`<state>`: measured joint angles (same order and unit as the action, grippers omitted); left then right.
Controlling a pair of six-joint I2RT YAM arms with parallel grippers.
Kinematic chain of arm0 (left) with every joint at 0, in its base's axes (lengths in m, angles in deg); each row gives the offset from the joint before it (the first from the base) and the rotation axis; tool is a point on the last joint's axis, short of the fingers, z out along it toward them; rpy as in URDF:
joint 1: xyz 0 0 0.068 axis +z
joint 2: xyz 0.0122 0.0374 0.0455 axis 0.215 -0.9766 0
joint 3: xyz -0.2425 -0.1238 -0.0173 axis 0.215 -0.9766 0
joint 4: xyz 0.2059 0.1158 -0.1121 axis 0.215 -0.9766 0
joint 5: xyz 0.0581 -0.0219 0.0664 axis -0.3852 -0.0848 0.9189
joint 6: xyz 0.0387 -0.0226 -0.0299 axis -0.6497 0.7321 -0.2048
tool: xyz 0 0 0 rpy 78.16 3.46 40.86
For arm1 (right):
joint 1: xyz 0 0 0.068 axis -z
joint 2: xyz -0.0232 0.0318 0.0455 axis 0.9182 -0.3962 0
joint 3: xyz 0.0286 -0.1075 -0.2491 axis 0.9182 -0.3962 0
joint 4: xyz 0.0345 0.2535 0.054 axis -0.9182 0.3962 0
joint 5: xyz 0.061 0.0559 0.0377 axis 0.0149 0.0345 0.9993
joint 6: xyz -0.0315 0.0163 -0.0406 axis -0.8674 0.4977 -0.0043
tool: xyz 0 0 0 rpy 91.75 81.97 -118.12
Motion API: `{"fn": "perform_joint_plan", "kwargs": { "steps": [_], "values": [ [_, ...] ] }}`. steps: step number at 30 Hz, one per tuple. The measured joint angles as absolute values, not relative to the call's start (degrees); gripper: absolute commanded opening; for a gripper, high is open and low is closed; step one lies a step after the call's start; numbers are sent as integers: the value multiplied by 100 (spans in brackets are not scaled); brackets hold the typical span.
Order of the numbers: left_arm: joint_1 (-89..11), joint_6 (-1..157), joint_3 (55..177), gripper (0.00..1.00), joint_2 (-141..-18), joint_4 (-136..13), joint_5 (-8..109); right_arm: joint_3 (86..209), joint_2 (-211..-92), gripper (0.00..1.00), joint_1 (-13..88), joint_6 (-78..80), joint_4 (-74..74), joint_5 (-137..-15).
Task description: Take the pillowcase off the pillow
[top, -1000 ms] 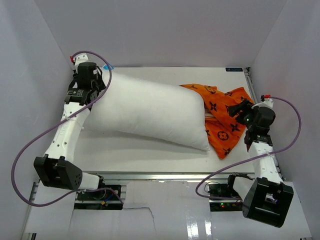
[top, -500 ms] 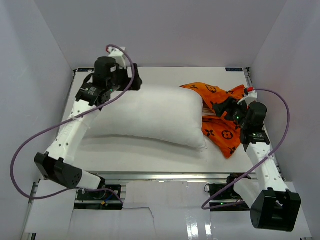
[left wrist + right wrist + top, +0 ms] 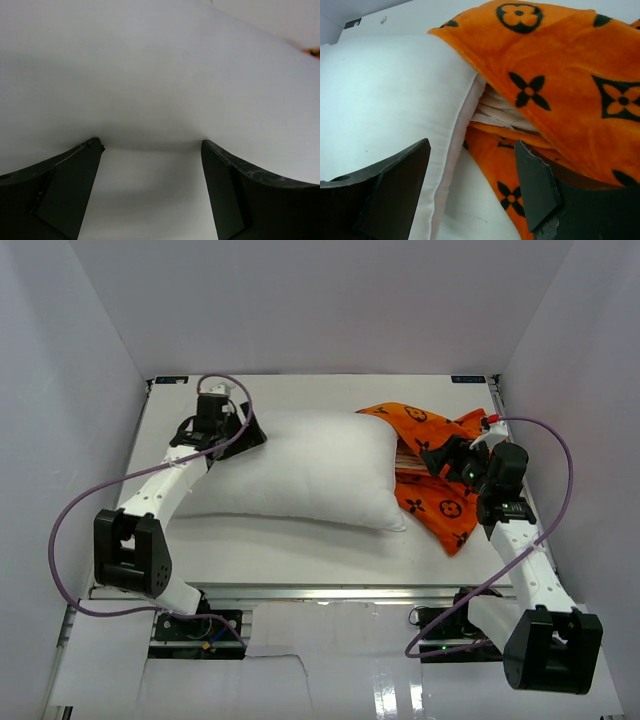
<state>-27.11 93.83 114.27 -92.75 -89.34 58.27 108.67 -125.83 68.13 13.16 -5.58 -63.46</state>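
I will raise my left gripper, move it to the right in the top view and lower it to pinch the pillow's top near the pillowcase, because that end of the pillow still lies against the pillowcase and needs to be pulled clear.
The white pillow [image 3: 310,470] lies across the middle of the table, and its right end is uncovered beside the mouth of the orange pillowcase [image 3: 440,502]. My left gripper [image 3: 248,432] sits low at the pillow's far-left corner. It is open, with the pillow [image 3: 160,75] just beyond its tips and filling the view between its fingers [image 3: 65,190]. My right gripper [image 3: 442,456] is open at the pillowcase mouth. In the right wrist view the pillow's end [image 3: 390,95] and the pillowcase [image 3: 560,75] with its pale lining lie ahead of the fingers [image 3: 535,185].
The white table [image 3: 300,540] is boxed in by pale walls on the left, back and right. Purple cables loop from both arms, one beside the left wall [image 3: 60,530] and one near the right wall [image 3: 565,470]. A metal rail runs along the front edge [image 3: 330,590].
My left gripper has opened, swung right from the far-left corner and dropped to the pillow's left end. The pillow has settled flatter. My right gripper has moved left to the pillowcase mouth.
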Motion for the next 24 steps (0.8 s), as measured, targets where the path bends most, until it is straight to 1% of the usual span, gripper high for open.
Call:
{"fn": "perform_joint_plan", "kwargs": {
  "steps": [2,4,9,11,14,15,17,20,21,24],
  "values": [
    [-2213,9638,11099,92,-8919,-8724,5886,10834,-12835,73,6805,1432,-823,-6410],
    [-1924,9785,10935,93,-8681,-8661,6024,10836,-13287,73,6800,1616,-1131,-6530],
    [-1575,9898,10813,93,-8480,-8674,6299,11254,-14955,75,6761,1885,-1347,-6733],
    [-1476,9861,10813,93,-8460,-8694,6184,11245,-15272,75,6728,1924,-1413,-6818],
    [-1568,9566,10841,96,-8300,-8722,5607,11258,-15436,75,6566,1915,-1502,-6930],
    [-1756,9407,10931,98,-8248,-8801,5489,11293,-15473,76,6490,1906,-1520,-6930],
    [-2477,9118,11374,98,-8294,-9127,5567,11433,-15560,76,6311,1856,-1513,-6971],
    [-4154,8823,12458,98,-8731,-9404,5825,11586,-15586,75,6116,1786,-1594,-6982],
    [-4578,8775,12738,98,-8891,-9433,5858,11588,-15573,75,6075,1780,-1642,-6971],
    [-5446,8777,13311,98,-9365,-9774,6326,11546,-15521,75,6035,1760,-1738,-6984]
  ]
}}
